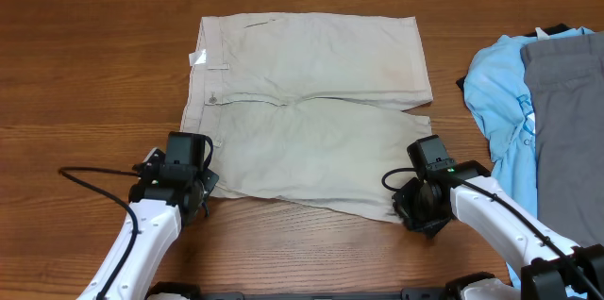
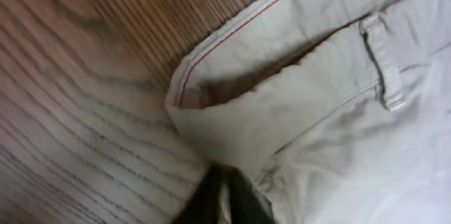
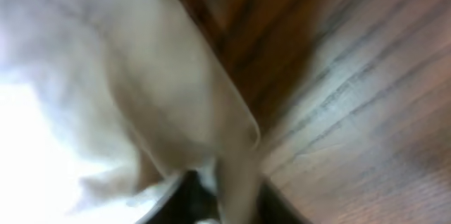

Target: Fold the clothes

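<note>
My left gripper will next lose the near waistband corner (image 1: 218,190) and need to open and reach for it again, because only a little of the cloth (image 1: 311,111) is between its fingertips.
The beige khaki shorts (image 1: 311,111) lie flat in the middle of the wooden table, waistband to the left, legs to the right. My left gripper (image 1: 200,187) sits at the near waistband corner. In the left wrist view its dark fingers (image 2: 224,199) are shut on the shorts' waistband edge (image 2: 232,122), which has red stitching and a belt loop. My right gripper (image 1: 415,208) sits at the near leg's hem corner. In the right wrist view its fingers (image 3: 222,199) are shut on a fold of the shorts' hem (image 3: 211,118).
A light blue T-shirt (image 1: 500,92) and a plain grey garment (image 1: 566,111) lie piled at the right edge of the table. A black cable (image 1: 90,182) trails from the left arm over bare wood (image 1: 94,74).
</note>
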